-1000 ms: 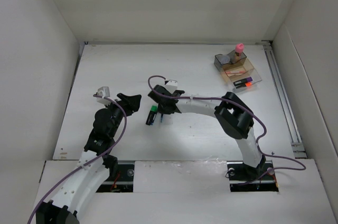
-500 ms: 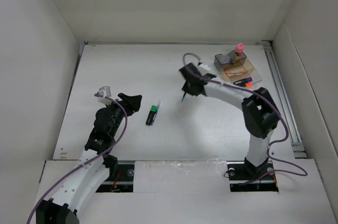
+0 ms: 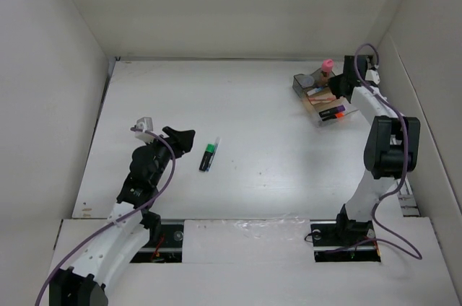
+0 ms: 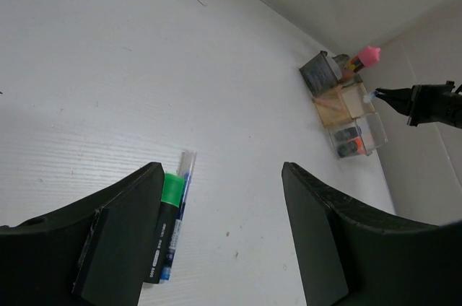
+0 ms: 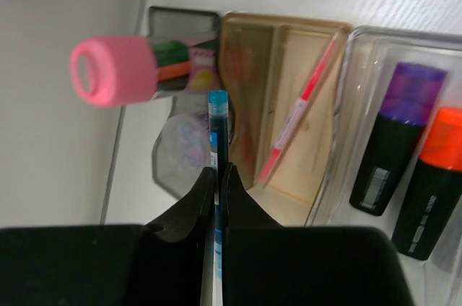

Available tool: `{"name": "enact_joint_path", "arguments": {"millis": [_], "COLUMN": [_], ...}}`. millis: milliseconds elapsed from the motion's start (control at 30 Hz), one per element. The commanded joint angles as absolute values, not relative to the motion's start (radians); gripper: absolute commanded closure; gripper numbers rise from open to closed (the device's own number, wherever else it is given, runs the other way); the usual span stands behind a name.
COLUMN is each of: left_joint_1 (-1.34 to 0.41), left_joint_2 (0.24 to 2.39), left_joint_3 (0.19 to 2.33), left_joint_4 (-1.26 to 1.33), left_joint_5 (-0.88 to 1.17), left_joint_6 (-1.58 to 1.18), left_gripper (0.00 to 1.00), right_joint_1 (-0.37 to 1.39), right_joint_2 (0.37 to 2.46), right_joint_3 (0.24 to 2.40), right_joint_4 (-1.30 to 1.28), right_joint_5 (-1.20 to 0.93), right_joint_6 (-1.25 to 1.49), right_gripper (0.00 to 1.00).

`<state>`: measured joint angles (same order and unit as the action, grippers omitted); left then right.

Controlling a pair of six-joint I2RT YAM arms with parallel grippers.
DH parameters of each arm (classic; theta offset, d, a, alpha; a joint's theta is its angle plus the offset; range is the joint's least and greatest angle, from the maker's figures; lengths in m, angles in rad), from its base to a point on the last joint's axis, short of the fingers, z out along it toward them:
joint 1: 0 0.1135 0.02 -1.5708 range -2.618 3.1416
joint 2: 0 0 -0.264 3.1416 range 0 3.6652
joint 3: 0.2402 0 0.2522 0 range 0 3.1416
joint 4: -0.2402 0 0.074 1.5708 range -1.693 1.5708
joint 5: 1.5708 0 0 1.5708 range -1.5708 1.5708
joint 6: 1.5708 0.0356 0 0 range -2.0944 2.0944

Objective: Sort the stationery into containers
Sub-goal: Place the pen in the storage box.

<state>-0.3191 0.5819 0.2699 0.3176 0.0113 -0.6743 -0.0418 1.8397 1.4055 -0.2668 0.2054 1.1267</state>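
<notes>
My right gripper needs to go down over the desk organizer's amber compartment [image 3: 323, 99] [image 5: 297, 110] before it lets go of the thin blue pen, because the red pen is already in that compartment.
My right gripper [image 5: 218, 176] is shut on a thin blue pen [image 5: 218, 122] and holds it above the clear desk organizer [image 3: 312, 104] at the back right. In the right wrist view the pink-capped clear tube of coloured sticks [image 5: 112, 70] stands in the smoky-grey compartment, and a clear-grey round piece [image 5: 182, 153] sits below it. A red pen [image 5: 299, 107] lies in the amber compartment. A purple-and-black marker [image 5: 386, 162] and an orange highlighter [image 5: 433, 176] lie in the clear tray. My left gripper [image 4: 221, 176] is open and empty beside the green-and-black highlighter [image 4: 164, 219]. A second thin blue pen [image 4: 182, 190] lies against the highlighter.
White walls enclose the table on three sides. A metal rail [image 3: 386, 133] runs along the right edge behind the organizer. The right gripper [image 3: 336, 88] is close to the right wall. The highlighter [image 3: 208, 156] lies mid-table, just right of the left gripper [image 3: 177, 138].
My right arm swung from beside the highlighter at mid-table to the back right, carrying the blue pen over the organizer. The left arm has not moved.
</notes>
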Motion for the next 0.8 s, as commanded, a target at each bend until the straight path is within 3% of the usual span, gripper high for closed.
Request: {"name": "enact_joint_path", "arguments": {"millis": [0, 333, 500, 633, 767], "left_joint_1": [-0.322, -0.322, -0.322, -0.322, -0.322], "left_joint_2": [0.592, 0.621, 0.632, 0.632, 0.641], "left_joint_3": [0.278, 0.278, 0.278, 0.278, 0.287], "left_joint_4": [0.386, 0.385, 0.388, 0.405, 0.390], "left_joint_5": [0.028, 0.037, 0.028, 0.028, 0.038], "left_joint_6": [-0.672, -0.672, -0.672, -0.672, -0.672], "left_gripper": [0.36, 0.36, 0.36, 0.36, 0.36], "right_joint_1": [-0.066, -0.106, -0.106, -0.106, -0.106], "right_joint_2": [1.871, 1.914, 1.916, 1.885, 1.858], "right_joint_3": [1.445, 1.445, 1.454, 1.445, 1.436], "right_joint_4": [-0.223, -0.192, -0.201, -0.201, -0.212], "right_joint_5": [0.114, 0.094, 0.110, 0.121, 0.132], "right_joint_6": [1.155, 1.155, 1.173, 1.173, 1.173], "right_gripper": [1.00, 0.99, 0.81, 0.75, 0.63]}}
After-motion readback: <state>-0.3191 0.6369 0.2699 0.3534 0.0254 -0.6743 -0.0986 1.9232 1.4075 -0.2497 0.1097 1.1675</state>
